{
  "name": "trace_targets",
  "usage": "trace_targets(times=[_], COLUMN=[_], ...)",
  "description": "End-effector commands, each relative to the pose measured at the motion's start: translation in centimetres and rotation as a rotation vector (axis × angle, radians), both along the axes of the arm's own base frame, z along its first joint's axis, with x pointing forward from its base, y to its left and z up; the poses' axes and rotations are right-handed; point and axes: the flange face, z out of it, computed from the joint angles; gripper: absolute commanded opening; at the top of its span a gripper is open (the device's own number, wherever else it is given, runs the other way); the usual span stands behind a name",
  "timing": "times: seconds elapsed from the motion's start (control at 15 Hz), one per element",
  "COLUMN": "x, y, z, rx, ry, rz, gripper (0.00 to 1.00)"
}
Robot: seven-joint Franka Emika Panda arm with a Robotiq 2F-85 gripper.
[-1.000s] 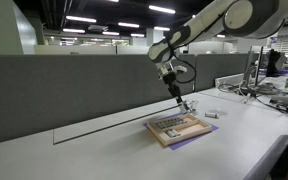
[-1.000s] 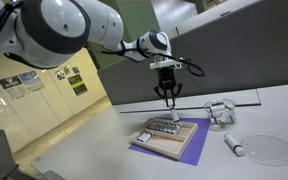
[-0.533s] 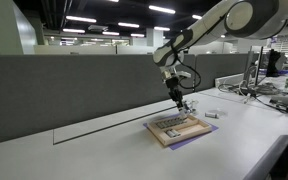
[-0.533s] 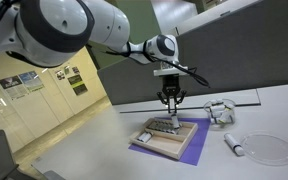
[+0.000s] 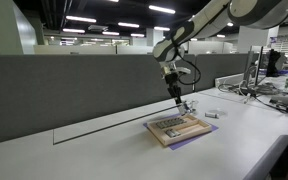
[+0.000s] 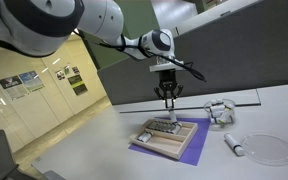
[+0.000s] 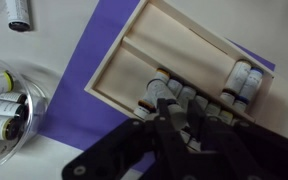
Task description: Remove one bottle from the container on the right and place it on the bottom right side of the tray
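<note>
The empty bottom of the tray beside the tray's bottle pair point(image 6: 152, 142) point(image 7: 217, 66) is above my gripper in the wrist view, so I will move my gripper over there and lower it to let go.
The tan wooden tray point(image 6: 184, 143) lies on a purple underlay and holds rows of small pale bottles; it also shows in an exterior view point(image 5: 189, 130) and in the wrist view point(image 7: 174, 45). The small pale container point(image 6: 220, 112) stands to its right. In the wrist view it has a clear round rim with several bottles inside point(image 7: 2, 105). My gripper point(image 6: 168, 100) hangs well above the tray's bottle row, as an exterior view point(image 5: 175, 97) also shows. In the wrist view the gripper point(image 7: 179, 104) has its jaws a bottle's width apart, with a pale bottle point(image 7: 178, 113) between them.
A loose bottle point(image 6: 234, 145) lies on the white table in front of the container, also in the wrist view point(image 7: 19, 12). A flat clear round dish point(image 6: 269, 148) sits further right. A grey partition wall point(image 5: 74, 85) runs behind the table.
The gripper dipped slightly toward the tray, then rose a little. It stays over the bottle row, jaws unchanged.
</note>
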Motion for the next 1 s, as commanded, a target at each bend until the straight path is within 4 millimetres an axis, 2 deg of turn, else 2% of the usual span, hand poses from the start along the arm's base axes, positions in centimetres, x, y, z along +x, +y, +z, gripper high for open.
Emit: trace_targets(times=[0.0, 0.33, 0.67, 0.93], x=[-1.5, -2.9, -4.6, -6.0], y=[1.2, 4.3, 7.5, 8.8], z=[3.0, 4.0, 2.4, 0.5], rx=[0.015, 0.046, 0.073, 0.091], ry=[0.000, 0.034, 0.088, 0.131], rz=[0.009, 0.059, 0.084, 0.093], gripper=[0.05, 0.05, 0.05, 0.05])
